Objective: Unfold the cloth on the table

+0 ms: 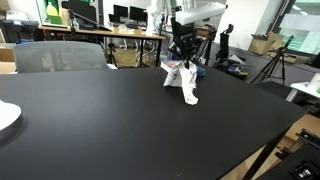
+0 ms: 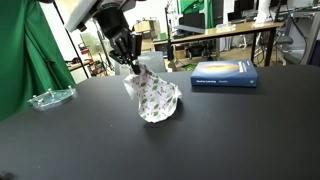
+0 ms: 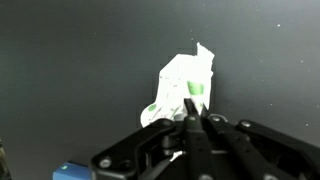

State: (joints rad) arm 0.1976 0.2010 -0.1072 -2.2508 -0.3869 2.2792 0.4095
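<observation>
The cloth's lower end lies bunched, so I should move my gripper down and away from the blue book, over the bare tabletop toward the glass dish, and let go.
A white cloth with a small green and red print (image 2: pixel 153 96) hangs from my gripper (image 2: pixel 133 64), its lower end resting bunched on the black table (image 2: pixel 230 130). In an exterior view the cloth (image 1: pixel 185 82) hangs below the gripper (image 1: pixel 182 62) at the far side of the table. In the wrist view the cloth (image 3: pixel 185 85) shows white with green spots, and my gripper's fingers (image 3: pixel 196 110) are pinched together on its upper edge. The gripper is shut on the cloth.
A blue book (image 2: pixel 224 74) lies on the table beyond the cloth. A clear plastic plate with upright bolts (image 2: pixel 50 97) sits near a green curtain (image 2: pixel 25 50). A white plate edge (image 1: pixel 6 116) shows at one table side. Desks, chairs and monitors stand behind.
</observation>
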